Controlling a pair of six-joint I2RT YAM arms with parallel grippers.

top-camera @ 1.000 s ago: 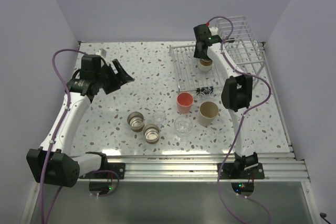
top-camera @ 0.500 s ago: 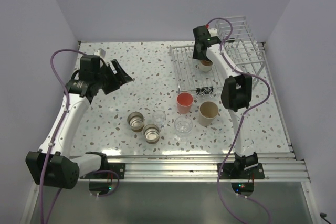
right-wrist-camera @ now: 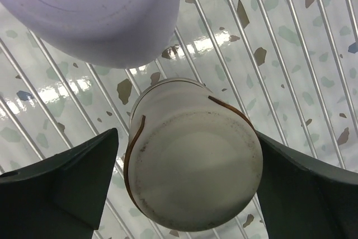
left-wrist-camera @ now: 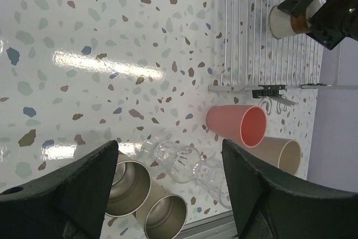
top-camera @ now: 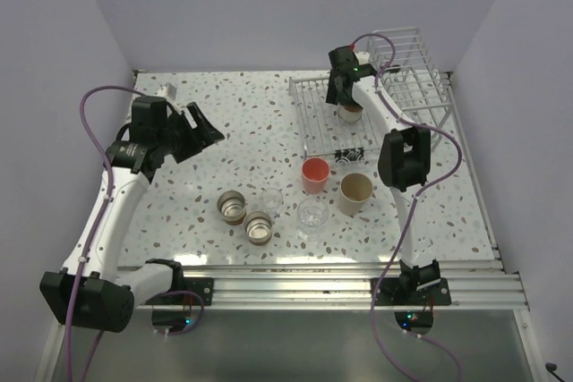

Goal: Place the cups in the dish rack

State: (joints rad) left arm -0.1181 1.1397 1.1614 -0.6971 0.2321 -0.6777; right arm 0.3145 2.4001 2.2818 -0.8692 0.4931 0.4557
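I next need to lower my left gripper back astride the rim's free side (top-camera: pixel 221 211) (left-wrist-camera: pixel 113 215) on the nearer metallic cup, below and back from it, since its opening fits a finger.
My right gripper (top-camera: pixel 345 98) hangs over the low grid of the dish rack (top-camera: pixel 313 123). Its jaws are open on either side of an upside-down brownish cup (right-wrist-camera: pixel 193 155) that rests on the wires; a gap shows at the left finger. A lavender cup (right-wrist-camera: pixel 95 9) stands upside down beside it. On the table lie a coral-red cup (top-camera: pixel 314 174), a beige cup (top-camera: pixel 354 192), two clear cups (top-camera: pixel 271 200) (top-camera: pixel 312 214) and two metallic cups (top-camera: pixel 232 207) (top-camera: pixel 260 227). My left gripper (top-camera: pixel 208 127) hovers open and empty over the left of the table.
The rack's taller cage part (top-camera: pixel 412 64) stands at the back right, by the right wall. The left wrist view looks down on the metallic cups (left-wrist-camera: pixel 126 180), the clear cups (left-wrist-camera: pixel 176 160) and the coral-red cup (left-wrist-camera: pixel 238 125), all below the open left gripper (left-wrist-camera: pixel 169 144).
My right gripper has opened off the brownish cup, which now rests on the rack. The left arm has shifted slightly to the front and left, still open.
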